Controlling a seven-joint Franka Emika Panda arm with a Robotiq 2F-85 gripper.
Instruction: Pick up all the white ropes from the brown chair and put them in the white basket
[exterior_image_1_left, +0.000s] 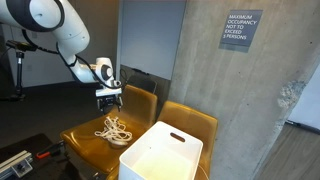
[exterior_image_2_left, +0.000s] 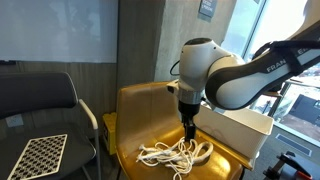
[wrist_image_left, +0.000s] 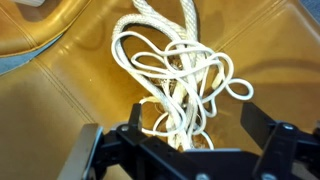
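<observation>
The white ropes lie in a heap below my open gripper, between its fingers in the wrist view. I will move it down, still open, onto the crossing pieces of the white ropes next.
A tangle of white ropes (exterior_image_1_left: 114, 129) lies on the seat of the brown chair (exterior_image_1_left: 88, 142); it shows in both exterior views (exterior_image_2_left: 173, 154). In the wrist view the ropes (wrist_image_left: 180, 80) spread over the brown leather, with some strands lying between my fingers. My gripper (exterior_image_1_left: 109, 99) hovers just above the pile, pointing down, and is open (wrist_image_left: 190, 122). In an exterior view the gripper (exterior_image_2_left: 188, 132) is right over the ropes. The white basket (exterior_image_1_left: 163, 153) stands on the neighbouring brown chair, open and empty.
A second brown chair (exterior_image_1_left: 196, 122) holds the basket. A concrete pillar (exterior_image_1_left: 235, 80) stands behind. A black chair with a checkerboard (exterior_image_2_left: 36, 155) sits beside the brown chair. A white box (exterior_image_2_left: 243, 127) lies behind the arm.
</observation>
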